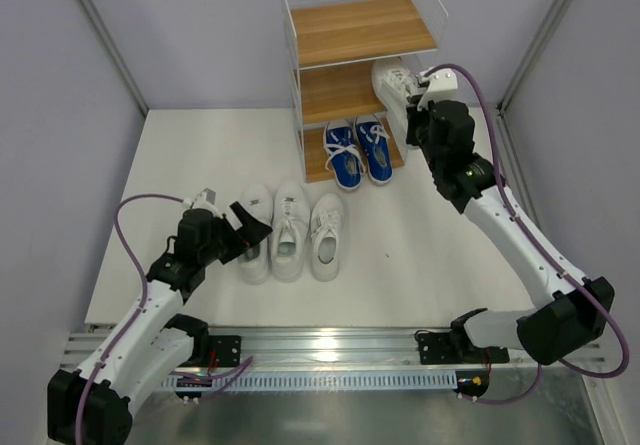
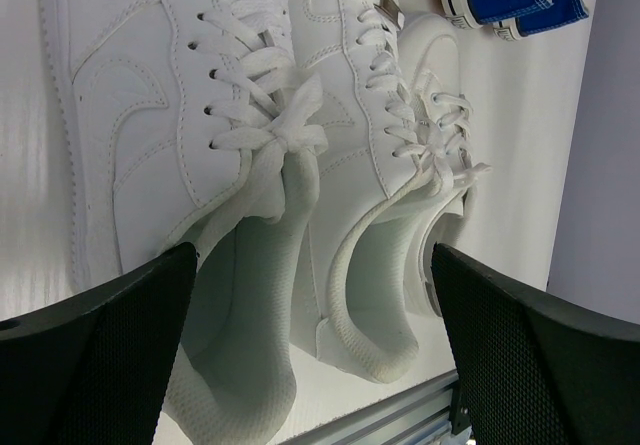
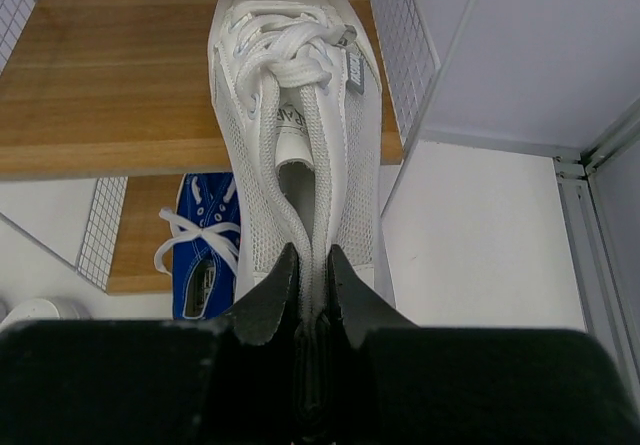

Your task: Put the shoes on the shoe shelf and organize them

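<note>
Next, my right gripper carries the white shoe outward, deeper over the middle board, beside the shoe shelf's wire side panel. Its heel still juts past the board's edge.
The shoe shelf (image 1: 345,35) stands at the far middle, with the blue pair (image 1: 357,153) on its bottom board. My right gripper (image 1: 414,103) is shut on the heel collar of a white shoe (image 1: 392,81), which lies toe-inward over the right part of the middle board. The right wrist view shows that shoe (image 3: 290,115) pinched in the gripper (image 3: 313,270), above the middle board (image 3: 110,85). Three white shoes (image 1: 290,230) lie side by side on the floor. My left gripper (image 1: 248,235) stands open at their heels. In the left wrist view its fingers (image 2: 100,355) straddle two heel openings (image 2: 250,305).
A wire side panel (image 3: 400,35) of the shelf runs close to the right of the held shoe. One blue shoe (image 3: 205,245) shows below the middle board. Grey walls close in both sides, and a metal rail (image 1: 330,345) runs along the near edge.
</note>
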`<state>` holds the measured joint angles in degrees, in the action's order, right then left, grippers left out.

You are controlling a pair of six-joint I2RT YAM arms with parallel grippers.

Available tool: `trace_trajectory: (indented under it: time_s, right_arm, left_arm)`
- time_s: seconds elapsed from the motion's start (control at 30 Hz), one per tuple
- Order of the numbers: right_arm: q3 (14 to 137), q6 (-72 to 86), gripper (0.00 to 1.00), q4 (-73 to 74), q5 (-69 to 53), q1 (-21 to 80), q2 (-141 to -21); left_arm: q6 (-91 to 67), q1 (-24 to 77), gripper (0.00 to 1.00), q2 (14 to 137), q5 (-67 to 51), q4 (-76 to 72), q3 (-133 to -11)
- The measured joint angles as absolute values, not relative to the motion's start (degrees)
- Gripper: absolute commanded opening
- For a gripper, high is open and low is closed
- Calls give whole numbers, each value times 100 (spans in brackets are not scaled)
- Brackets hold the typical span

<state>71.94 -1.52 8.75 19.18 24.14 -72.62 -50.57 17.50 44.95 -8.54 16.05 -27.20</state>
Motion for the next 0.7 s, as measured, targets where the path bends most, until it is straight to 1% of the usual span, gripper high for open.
trace_trajectory:
  time_s: [0.2,0.43,0.7]
  right_arm:
    - [7782,-113,4,757,1715,2117,-7933]
    - [8477,40,4,692,1612,2038,-8709]
    - [8788,196,4,687,1522,2016,-9196]
  left_arm:
    - [-5057,1750,100,4397,-816,1699,-2720]
    - [-5054,1750,100,4278,-792,1806,-2720]
    - [-5041,1750,100,4171,-751,1907,-2722]
